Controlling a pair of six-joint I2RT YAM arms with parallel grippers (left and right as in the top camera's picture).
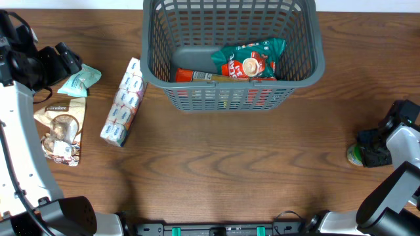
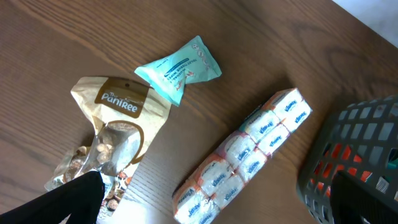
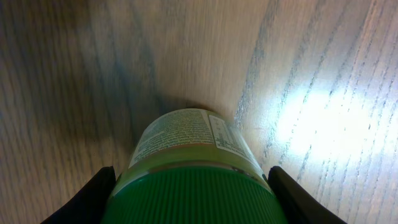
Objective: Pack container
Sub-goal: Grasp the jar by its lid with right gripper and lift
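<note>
The right gripper will lift next, carry the jar (image 1: 354,156) outward and lower it onto the coffee packet's green end (image 1: 272,52), then let go of it, because the jar is still outside the container.
The dark grey slotted container (image 1: 223,97) stands at the back centre, and its corner shows in the left wrist view (image 2: 354,143). Inside it lie a green-and-red coffee packet (image 1: 251,60) and a red packet (image 1: 197,76). My left gripper (image 1: 64,60) hovers open at the far left above the loose packets, its fingers wide apart in the wrist view (image 2: 211,211). At the right edge my right gripper (image 1: 373,151) is down on the table, shut on a green-lidded jar (image 1: 354,156). The jar (image 3: 186,140) fills the space between both fingers (image 3: 93,196).
A teal packet (image 1: 80,80) (image 2: 179,66), a beige Paniree snack bag (image 1: 60,128) (image 2: 118,134) and a long pack of tissues (image 1: 124,103) (image 2: 249,155) lie on the wooden table left of the container.
</note>
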